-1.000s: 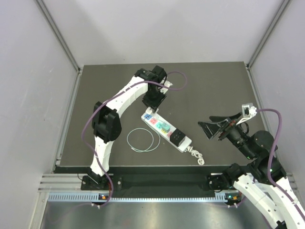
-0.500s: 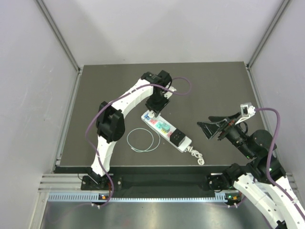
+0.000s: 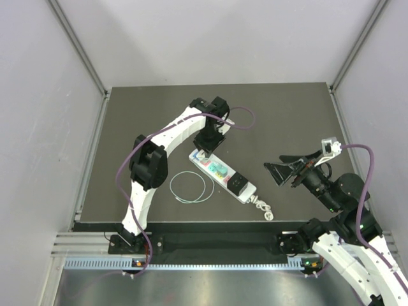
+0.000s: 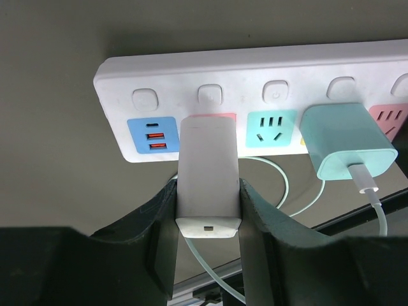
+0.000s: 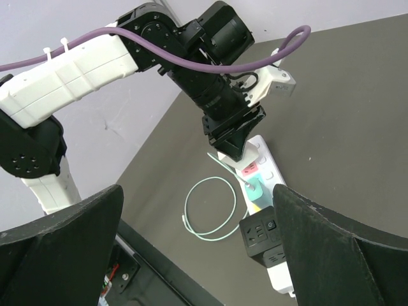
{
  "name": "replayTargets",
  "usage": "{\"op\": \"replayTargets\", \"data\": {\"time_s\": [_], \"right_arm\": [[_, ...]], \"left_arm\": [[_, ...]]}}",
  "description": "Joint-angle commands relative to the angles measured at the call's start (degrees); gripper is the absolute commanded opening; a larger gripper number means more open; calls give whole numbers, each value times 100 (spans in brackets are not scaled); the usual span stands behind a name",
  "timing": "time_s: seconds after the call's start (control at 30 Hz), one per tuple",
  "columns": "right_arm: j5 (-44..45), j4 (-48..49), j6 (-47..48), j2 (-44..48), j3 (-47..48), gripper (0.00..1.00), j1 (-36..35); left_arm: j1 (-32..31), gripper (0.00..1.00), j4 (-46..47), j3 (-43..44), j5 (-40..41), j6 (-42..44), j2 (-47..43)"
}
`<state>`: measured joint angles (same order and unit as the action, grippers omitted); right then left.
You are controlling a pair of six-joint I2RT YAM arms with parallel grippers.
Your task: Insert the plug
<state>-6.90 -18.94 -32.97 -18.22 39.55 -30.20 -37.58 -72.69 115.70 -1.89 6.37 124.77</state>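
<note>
My left gripper moves the plug block (image 4: 208,172) toward the power strip's switch row next. It then presses it down onto the pink socket and lets go, since pink peeks past the plug block's end.
A white power strip (image 3: 222,174) lies aslant in the middle of the dark table; it also shows in the left wrist view (image 4: 255,83) and the right wrist view (image 5: 271,175). My left gripper (image 4: 208,210) is shut on a white plug block (image 4: 208,172), whose far end sits at the strip's pink socket next to the blue USB panel (image 4: 152,132). In the top view the left gripper (image 3: 208,148) stands over the strip's far end. A mint charger (image 4: 344,143) sits in another socket. My right gripper (image 3: 287,171) is open and empty, well to the right of the strip.
A mint cable loop (image 3: 189,187) lies on the table left of the strip. A black cube adapter (image 3: 237,183) sits on the strip's near part, also in the right wrist view (image 5: 261,234). The strip's white cord (image 3: 262,209) coils by the table's front edge.
My left gripper has moved from beyond the strip's far end down and right onto that end, bringing the white plug block to the socket. The right arm has not moved.
</note>
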Motion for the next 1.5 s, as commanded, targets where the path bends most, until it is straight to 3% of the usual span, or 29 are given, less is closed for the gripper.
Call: {"op": "replayTargets", "data": {"time_s": [0.0,0.8,1.47], "right_arm": [[66,101,89,-6,237,100,22],[92,110,72,11,220,100,22],[197,39,159,64,220,100,22]], "left_arm": [[-30,0,-149,-30,-83,13,-5],[-74,0,-114,155,-189,-136,170],[-65,0,-88,594,514,-40,645]]}}
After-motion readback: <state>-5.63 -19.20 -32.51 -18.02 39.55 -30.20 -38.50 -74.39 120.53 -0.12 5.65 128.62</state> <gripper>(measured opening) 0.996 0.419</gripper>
